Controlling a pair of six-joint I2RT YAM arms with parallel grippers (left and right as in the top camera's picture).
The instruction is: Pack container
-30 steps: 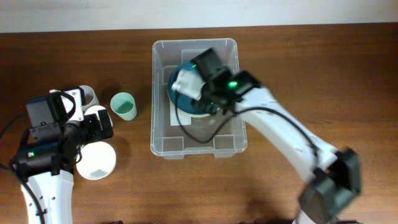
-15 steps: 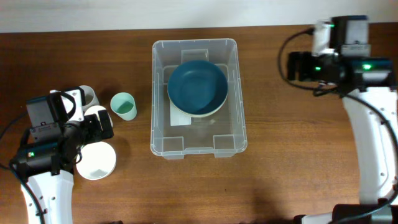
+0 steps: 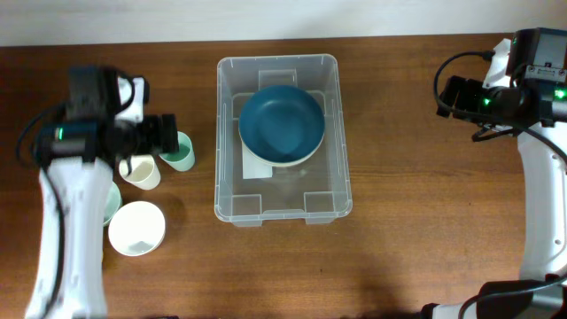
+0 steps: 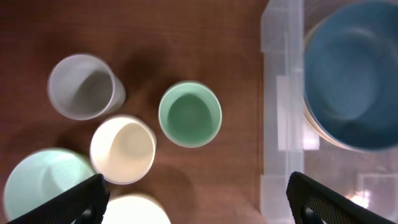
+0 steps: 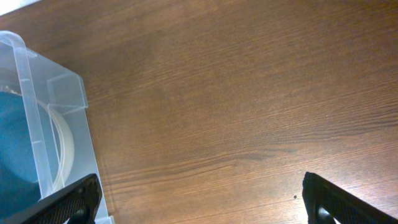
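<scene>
My left gripper will next go down, open, onto the green cup's rim on the side by the container, because the bare wood there leaves room for a finger.
The clear plastic container (image 3: 277,61) stands mid-table, and a blue bowl (image 3: 281,124) rests inside it on a pale bowl. My left gripper (image 3: 168,135) hovers open above a group of cups left of the container. In the left wrist view its fingers (image 4: 81,199) are spread wide with nothing between them, and a green cup (image 4: 189,114) lies just ahead. The container (image 4: 283,112) and blue bowl (image 4: 351,74) fill that view's right side. My right gripper (image 3: 454,96) is open and empty at the far right, over bare wood (image 5: 205,205), well clear of the container (image 5: 62,93).
Left of the container stand the green cup (image 3: 180,152), a cream cup (image 3: 142,171), a white bowl (image 3: 137,229) and a mint bowl (image 3: 111,202). The left wrist view also shows a grey cup (image 4: 83,86). The table's right half is bare wood.
My right gripper let go of the blue bowl in the container and drew back to the far right. My left arm moved from the front left up over the cups.
</scene>
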